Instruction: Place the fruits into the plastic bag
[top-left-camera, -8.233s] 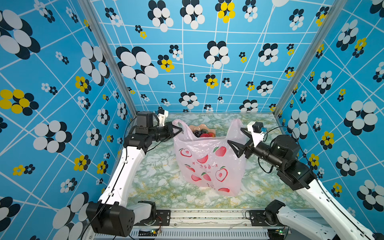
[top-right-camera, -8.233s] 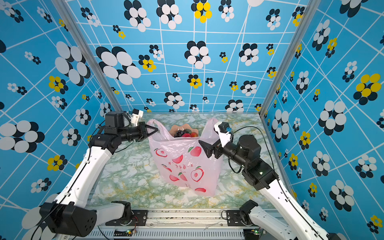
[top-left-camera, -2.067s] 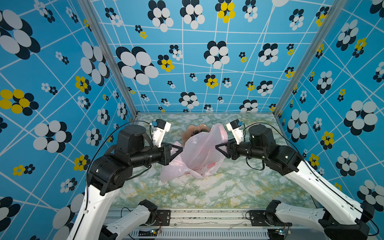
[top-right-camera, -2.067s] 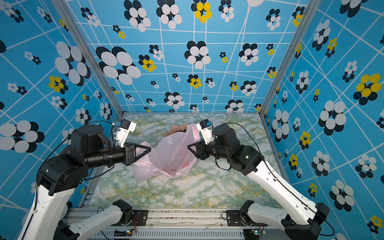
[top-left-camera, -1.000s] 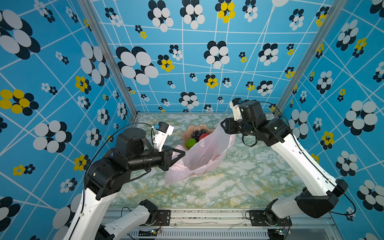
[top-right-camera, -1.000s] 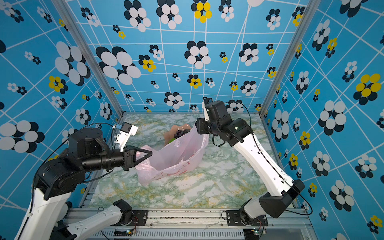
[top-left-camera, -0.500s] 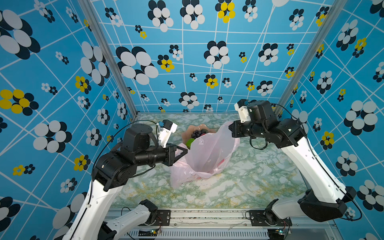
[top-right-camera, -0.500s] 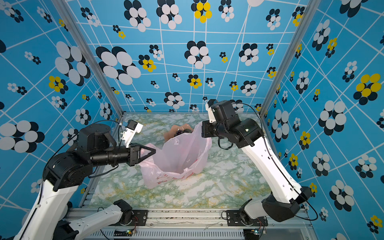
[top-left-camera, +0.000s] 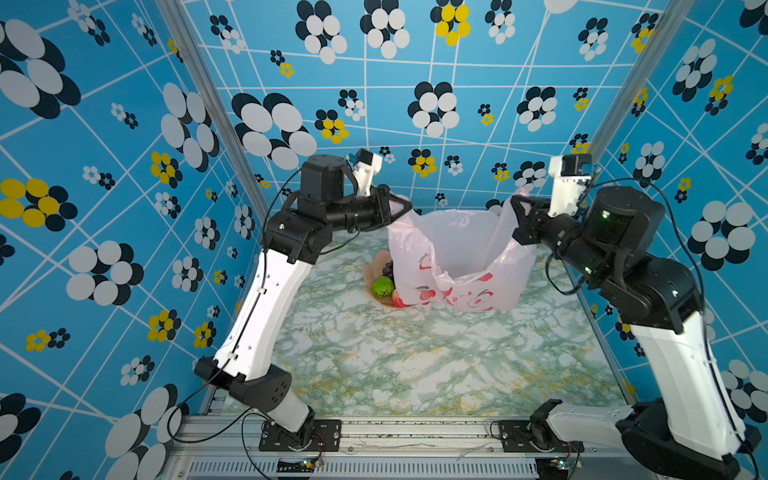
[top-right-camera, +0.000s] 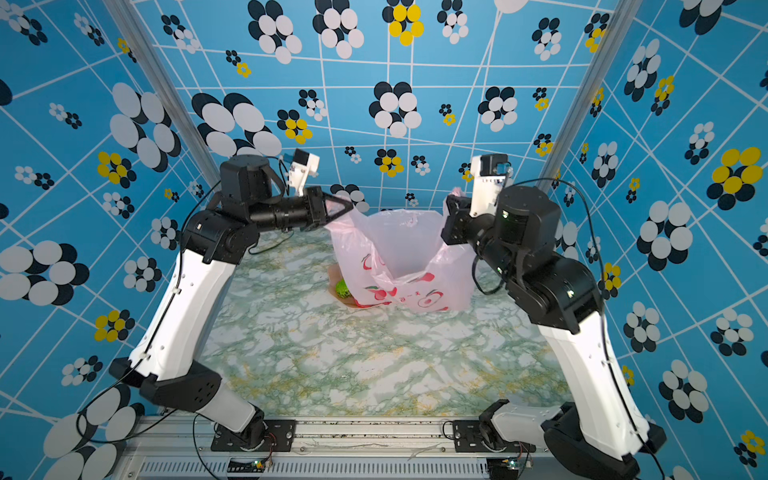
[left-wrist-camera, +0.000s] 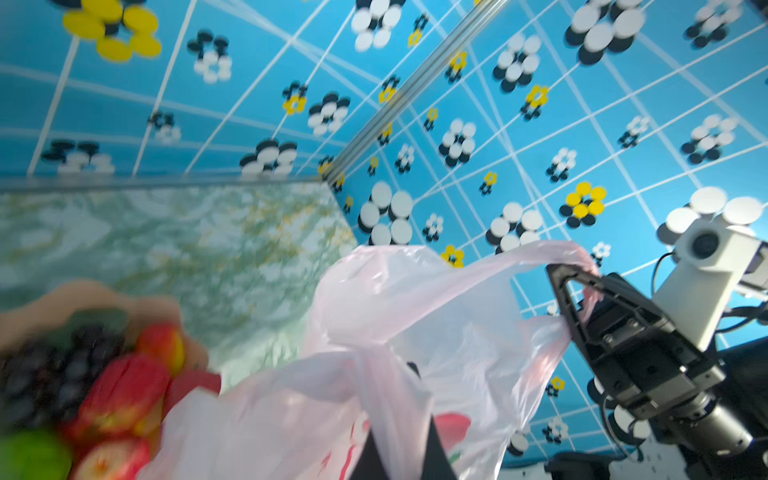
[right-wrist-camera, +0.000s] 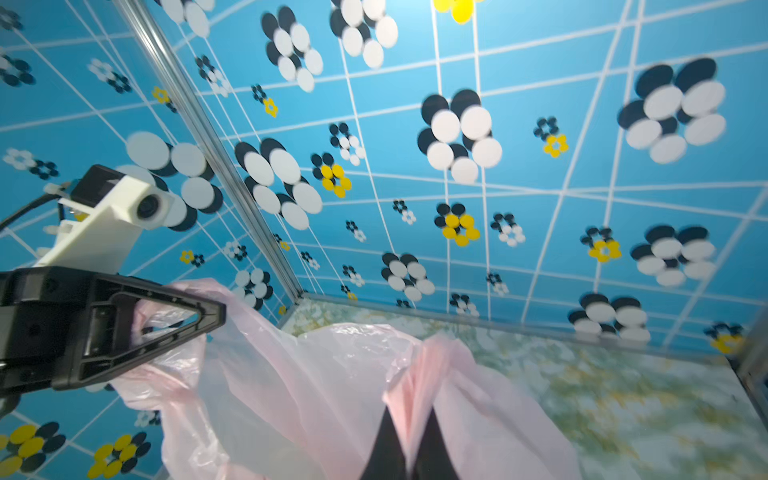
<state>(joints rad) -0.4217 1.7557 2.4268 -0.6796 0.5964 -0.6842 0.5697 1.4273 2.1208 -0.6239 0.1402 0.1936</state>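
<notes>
The bag hides some fruits, so my right gripper should next swing past the peach bowl (top-left-camera: 371, 270), come down over the bare marble beyond and release the handle.
The pale-pink plastic bag (top-left-camera: 457, 257) (top-right-camera: 399, 257) hangs upright with its mouth spread, its bottom above the marble table. My left gripper (top-left-camera: 409, 206) (top-right-camera: 351, 204) (left-wrist-camera: 405, 399) is shut on the bag's left handle. My right gripper (top-left-camera: 515, 203) (top-right-camera: 449, 199) (right-wrist-camera: 409, 415) is shut on the right handle. The fruits lie outside the bag in a peach bowl (top-left-camera: 371, 270) against its left side: a bumpy green fruit (top-left-camera: 383, 286) (top-right-camera: 343, 288), dark grapes (left-wrist-camera: 54, 374) and red apples (left-wrist-camera: 124, 390). The bag hides part of them.
Blue flowered walls close in the left, back and right. An aluminium rail (top-left-camera: 415, 432) carrying both arm bases runs along the front. The green marble tabletop (top-left-camera: 415, 365) stretches between the bag and the rail.
Both arms rose and moved right, pulling the slumped bag upright and open beside the bowl. The right gripper was already closed on its handle a second ago.
</notes>
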